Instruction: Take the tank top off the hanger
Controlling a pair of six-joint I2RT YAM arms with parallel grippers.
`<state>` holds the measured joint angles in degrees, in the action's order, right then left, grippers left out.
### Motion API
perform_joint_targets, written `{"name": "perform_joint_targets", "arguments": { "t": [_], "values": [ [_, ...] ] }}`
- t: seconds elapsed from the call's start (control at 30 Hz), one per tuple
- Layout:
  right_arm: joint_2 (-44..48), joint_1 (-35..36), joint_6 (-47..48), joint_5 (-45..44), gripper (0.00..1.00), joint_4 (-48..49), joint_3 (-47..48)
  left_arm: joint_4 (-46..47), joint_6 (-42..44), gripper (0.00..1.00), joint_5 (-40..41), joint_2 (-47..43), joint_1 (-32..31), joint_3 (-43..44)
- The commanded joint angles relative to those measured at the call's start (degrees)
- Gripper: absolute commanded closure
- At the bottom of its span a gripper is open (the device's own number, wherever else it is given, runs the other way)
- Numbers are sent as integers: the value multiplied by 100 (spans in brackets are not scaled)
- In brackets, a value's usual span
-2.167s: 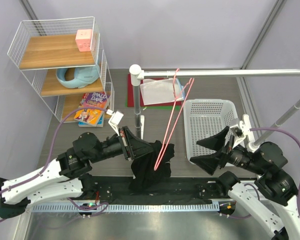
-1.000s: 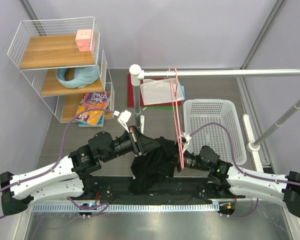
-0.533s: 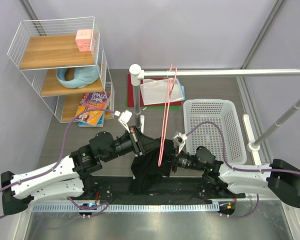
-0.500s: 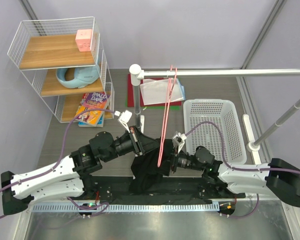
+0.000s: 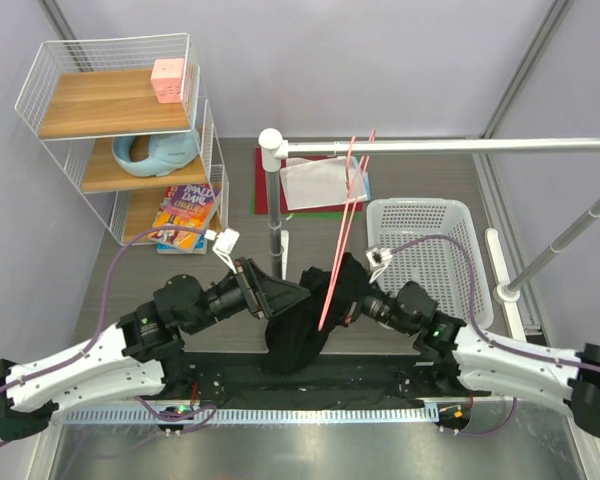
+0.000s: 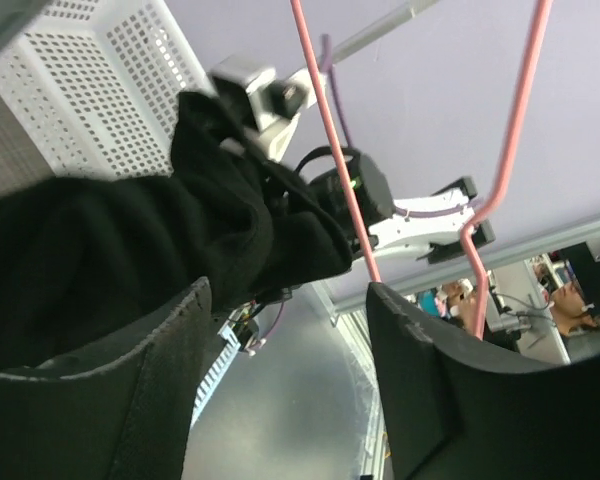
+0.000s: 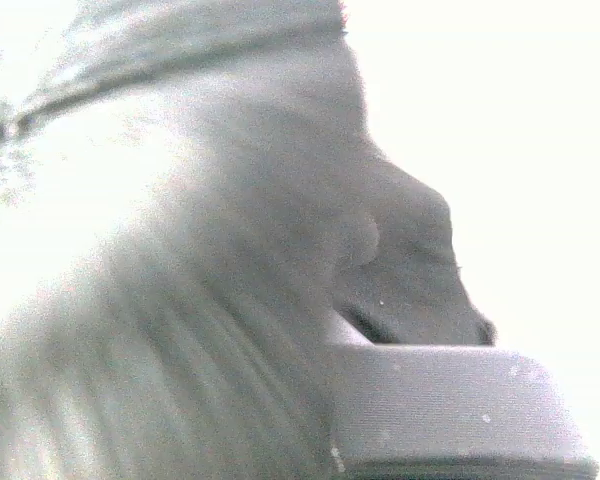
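I need to carry the tank top away from the hanger [image 5: 342, 235] next with my right gripper, swing right in the top view, and lower to let it go inside the white basket [image 5: 430, 262], which is empty.
The black tank top [image 5: 308, 322] hangs from my right gripper, off the pink hanger [image 5: 342, 235], whose hook sits on the white rail. My right gripper [image 5: 360, 303] is shut on the cloth's upper right part, lifting it into a peak. The right wrist view is filled with washed-out fabric [image 7: 210, 300] lying over one finger [image 7: 450, 410]. My left gripper [image 5: 295, 297] stands open just left of the garment, holding nothing. In the left wrist view its gripper [image 6: 285, 400] has an empty gap, with the tank top [image 6: 130, 230] and the hanger's wires [image 6: 340, 170] beyond.
A white perforated basket [image 5: 425, 250] stands right of the hanger. The white rail [image 5: 450, 146] runs right from a pole [image 5: 272, 200]. A wire shelf [image 5: 120, 130] with books [image 5: 185, 215] is at the back left; a red mat [image 5: 315, 185] lies behind the pole.
My left gripper has let go of the tank top and drawn back to the left. My right gripper has moved down and in to the cloth and closed on it.
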<state>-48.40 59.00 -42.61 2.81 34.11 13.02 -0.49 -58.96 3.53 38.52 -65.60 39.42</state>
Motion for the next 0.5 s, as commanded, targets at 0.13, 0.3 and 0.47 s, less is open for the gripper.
{"name": "perform_joint_targets", "arguments": {
  "t": [0.13, 0.3, 0.47],
  "values": [
    [1377, -2283, 113, 129, 99, -2829, 807, -1048, 201, 28, 824, -1153, 4, -233],
    [1333, -3052, 305, 721, 99, -3146, 1289, -1401, 183, 28, 974, -1479, 4, -242],
    [1184, -3456, 797, 538, 99, -4006, 2274, -1726, 122, 28, 1009, -1611, 4, -242]
  ]
}}
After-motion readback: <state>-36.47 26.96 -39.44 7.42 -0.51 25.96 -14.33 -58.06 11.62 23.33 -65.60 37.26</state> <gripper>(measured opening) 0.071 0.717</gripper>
